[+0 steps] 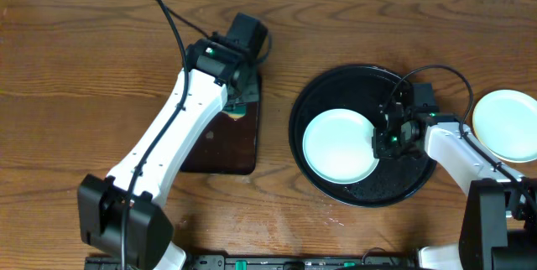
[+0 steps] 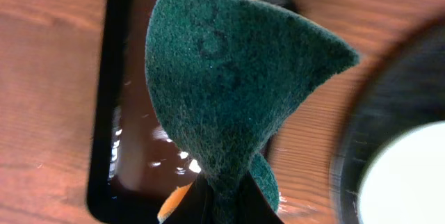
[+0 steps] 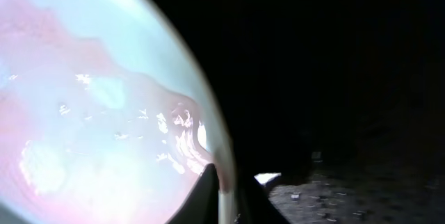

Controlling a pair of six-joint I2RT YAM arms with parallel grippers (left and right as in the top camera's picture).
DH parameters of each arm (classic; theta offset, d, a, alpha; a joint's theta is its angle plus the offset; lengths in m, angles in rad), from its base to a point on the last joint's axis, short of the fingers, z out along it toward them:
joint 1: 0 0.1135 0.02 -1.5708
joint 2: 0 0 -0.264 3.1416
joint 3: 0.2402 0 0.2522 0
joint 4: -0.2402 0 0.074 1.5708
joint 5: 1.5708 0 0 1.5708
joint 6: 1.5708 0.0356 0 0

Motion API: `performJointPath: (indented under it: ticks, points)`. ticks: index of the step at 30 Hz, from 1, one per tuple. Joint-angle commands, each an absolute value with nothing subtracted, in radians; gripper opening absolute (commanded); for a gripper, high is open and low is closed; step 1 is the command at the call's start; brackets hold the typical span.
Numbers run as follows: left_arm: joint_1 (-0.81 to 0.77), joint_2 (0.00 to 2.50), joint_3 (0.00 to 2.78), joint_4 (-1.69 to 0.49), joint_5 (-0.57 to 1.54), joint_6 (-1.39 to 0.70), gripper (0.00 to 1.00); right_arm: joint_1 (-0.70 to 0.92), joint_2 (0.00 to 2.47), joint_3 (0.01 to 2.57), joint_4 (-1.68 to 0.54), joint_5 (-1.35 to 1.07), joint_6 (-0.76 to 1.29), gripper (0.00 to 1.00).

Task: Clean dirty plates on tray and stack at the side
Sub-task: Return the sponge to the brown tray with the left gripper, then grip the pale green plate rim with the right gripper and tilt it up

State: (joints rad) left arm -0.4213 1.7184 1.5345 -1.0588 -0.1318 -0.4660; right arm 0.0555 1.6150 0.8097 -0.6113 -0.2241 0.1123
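My left gripper needs to move the hanging sponge down and slightly back next and release it inside the brown tray's rim, since the tray's glossy bottom lies that way.
A pale mint-white plate (image 1: 340, 144) lies left of centre in the round black tray (image 1: 357, 75). My right gripper (image 1: 383, 140) sits at the plate's right rim. In the right wrist view the rim runs between the fingers of the right gripper (image 3: 226, 196), shut on it, and the plate (image 3: 104, 113) carries a wet pinkish film. My left gripper (image 1: 237, 106) hangs over the top of the brown tray, shut on a green scouring sponge (image 2: 229, 78) with an orange edge; the sponge fans out ahead of the left gripper (image 2: 222, 206). A second pale plate (image 1: 506, 125) rests on the table at the far right.
The rectangular dark-brown tray (image 1: 226, 148) lies left of the black tray, wet and glossy inside (image 2: 132, 147). A strip of bare wood separates the two trays. The right arm's base stands at the lower right corner, beside the second plate.
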Motion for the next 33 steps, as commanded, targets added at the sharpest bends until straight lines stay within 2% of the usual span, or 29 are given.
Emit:
performJointPath:
  ticks: [1,4,5,7,8,9,10,12,15,16,20,24,29,33]
  points:
    - [-0.377,1.747,1.406,-0.997,-0.113,-0.449,0.07,0.060,1.628,0.802,-0.614,-0.297,0.100,0.10]
    - [-0.353,1.747,1.333,-0.927,-0.059,-0.449,0.08,0.060,1.628,0.802,-0.608,-0.297,0.100,0.11]
    - [-0.352,1.747,1.332,-0.925,-0.059,-0.449,0.08,0.060,1.628,0.802,-0.604,-0.297,0.100,0.15]
    - [-0.350,1.744,1.333,-0.925,-0.060,-0.448,0.08,0.060,1.628,0.802,-0.594,-0.297,0.100,0.31]
    - [-0.350,1.742,1.335,-0.925,-0.060,-0.448,0.11,0.060,1.628,0.802,-0.592,-0.297,0.099,0.33]
    - [-0.350,1.737,1.340,-0.925,-0.060,-0.448,0.14,0.060,1.628,0.802,-0.590,-0.296,0.099,0.28]
    - [-0.350,1.734,1.346,-0.927,-0.059,-0.445,0.15,0.060,1.628,0.802,-0.589,-0.296,0.099,0.16]
    - [-0.350,1.723,1.368,-0.953,-0.056,-0.445,0.16,0.060,1.628,0.802,-0.587,-0.296,0.099,0.01]
    - [-0.350,1.687,1.398,-0.987,-0.035,-0.444,0.17,0.060,1.621,0.804,-0.590,-0.297,0.100,0.01]
    - [-0.350,1.653,1.399,-0.988,-0.033,-0.442,0.22,0.060,1.604,0.806,-0.586,-0.296,0.100,0.01]
    - [-0.350,1.565,1.399,-0.993,-0.033,-0.442,0.30,0.060,1.500,0.810,-0.590,-0.284,0.100,0.01]
    - [-0.350,1.477,1.399,-0.994,-0.034,-0.441,0.39,0.060,1.346,0.810,-0.613,-0.111,0.147,0.01]
    - [-0.350,1.402,1.399,-0.994,-0.033,-0.442,0.55,0.061,1.196,0.810,-0.641,0.089,0.163,0.01]
    - [-0.350,1.377,1.399,-0.995,-0.033,-0.442,0.61,0.062,1.112,0.810,-0.647,0.213,0.164,0.01]
